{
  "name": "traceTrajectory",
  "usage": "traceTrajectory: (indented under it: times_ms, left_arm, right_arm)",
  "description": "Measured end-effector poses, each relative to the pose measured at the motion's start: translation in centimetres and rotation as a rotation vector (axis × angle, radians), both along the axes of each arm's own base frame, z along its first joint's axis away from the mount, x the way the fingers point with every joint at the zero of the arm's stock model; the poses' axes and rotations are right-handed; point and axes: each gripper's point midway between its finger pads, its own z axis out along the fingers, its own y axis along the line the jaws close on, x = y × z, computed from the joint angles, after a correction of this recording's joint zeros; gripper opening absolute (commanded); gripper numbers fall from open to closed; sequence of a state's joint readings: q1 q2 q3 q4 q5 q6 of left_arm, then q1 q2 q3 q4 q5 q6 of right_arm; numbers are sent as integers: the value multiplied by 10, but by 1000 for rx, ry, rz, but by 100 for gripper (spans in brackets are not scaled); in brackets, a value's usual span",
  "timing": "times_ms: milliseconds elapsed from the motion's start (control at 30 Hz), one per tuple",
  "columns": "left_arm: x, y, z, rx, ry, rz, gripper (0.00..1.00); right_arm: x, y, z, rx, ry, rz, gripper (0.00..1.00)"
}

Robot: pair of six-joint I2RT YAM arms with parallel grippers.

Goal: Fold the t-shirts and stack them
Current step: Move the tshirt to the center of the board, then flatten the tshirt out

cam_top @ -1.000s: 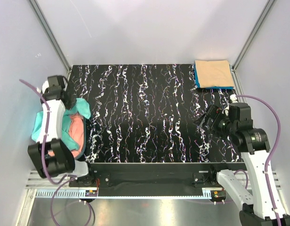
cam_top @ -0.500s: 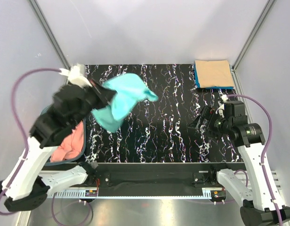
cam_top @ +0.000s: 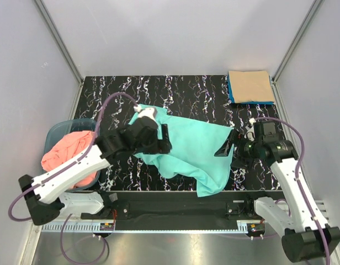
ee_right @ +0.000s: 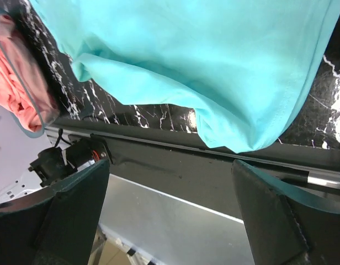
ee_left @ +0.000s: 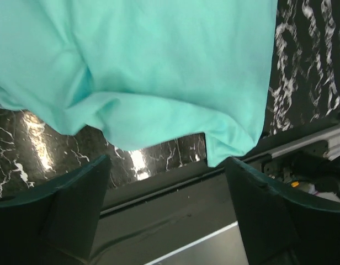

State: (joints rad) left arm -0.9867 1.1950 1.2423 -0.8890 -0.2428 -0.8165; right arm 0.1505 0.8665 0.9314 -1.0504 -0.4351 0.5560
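Note:
Next, my left gripper moves outward, to the left in the top view, and down onto the turquoise-green t-shirt's far hem, which lies past my open fingers.
The turquoise-green t-shirt (cam_top: 195,152) lies loosely spread and crumpled on the black marbled table, one corner reaching the near edge. My left gripper (cam_top: 165,139) hovers over its left part, open, with nothing between the fingers. From the left wrist the shirt (ee_left: 159,66) lies beyond the open gripper (ee_left: 167,163). My right gripper (cam_top: 225,148) stands open at the shirt's right edge; its wrist view shows the shirt (ee_right: 203,61) beyond its open, empty gripper (ee_right: 170,165). A salmon pink t-shirt (cam_top: 70,157) is bunched in the basket. A folded tan-beige t-shirt (cam_top: 249,85) rests on a folded blue t-shirt (cam_top: 230,93) at the back right.
The blue-grey plastic basket (cam_top: 57,128) stands at the table's left edge, also visible from the right wrist as the basket (ee_right: 35,107). Grey walls with metal rails close in the table on three sides. The arms' mounting rail (cam_top: 175,204) runs along the near edge.
My left arm swung from the basket to the table's middle carrying the turquoise-green t-shirt, then opened and let it go; it now lies spread on the table. My right gripper moved left to its edge.

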Motion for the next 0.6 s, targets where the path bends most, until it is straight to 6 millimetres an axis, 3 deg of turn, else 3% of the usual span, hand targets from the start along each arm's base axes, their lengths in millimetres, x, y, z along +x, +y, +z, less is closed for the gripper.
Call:
traceTrajectory:
  times_ms: [167,300,333,400,600]
  left_arm:
    - [45,52,4,-17,-41,155,71]
    - [93,95,-16,47,-20,273,74]
    - [104,102,-22,66,-10,285,82]
    - [125,111,-37,108,15,293,86]
    - [192,122,-84,182,109,303,83]
  right_arm:
    - [7,6,-25,15,117,-2,93]
    - [25,1,-41,-29,177,-50,84]
    - [31,-1,-44,-48,186,-66,83]
    - [48,-8,-46,-98,188,-115,84]
    - [107,-30,-58,-254,199,-226,86]
